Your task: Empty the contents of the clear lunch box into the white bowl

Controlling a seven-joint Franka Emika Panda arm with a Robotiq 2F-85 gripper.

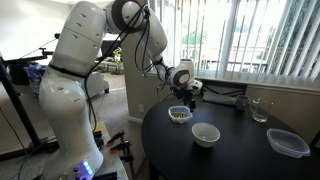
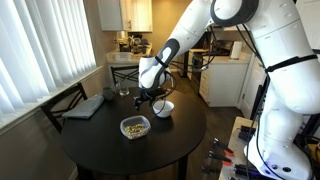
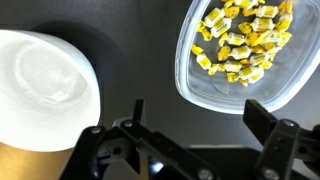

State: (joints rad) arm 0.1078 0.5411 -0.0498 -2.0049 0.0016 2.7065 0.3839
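I will next lower my gripper toward the clear lunch box (image 3: 205,75), with my open fingers on both sides of its rim on the bowl's side (image 3: 181,76), because the bare table there leaves room for a finger.
The clear lunch box (image 3: 205,75) lies at the upper right of the wrist view and holds the contents (image 3: 243,40), small yellow-and-white wrapped candies. The white bowl (image 3: 45,85) sits at the left and looks empty. My gripper (image 3: 200,115) is open and empty, and hovers over the dark table between the two, touching neither. In both exterior views the gripper (image 1: 189,97) (image 2: 157,98) hangs just above the lunch box (image 1: 179,114) (image 2: 135,127) and the bowl (image 1: 206,134) (image 2: 164,108).
A drinking glass (image 1: 259,109) and a wider, flatter clear container (image 1: 288,142) stand on the round black table (image 1: 230,160). A window with blinds runs along one side. A chair (image 2: 62,103) stands by the table.
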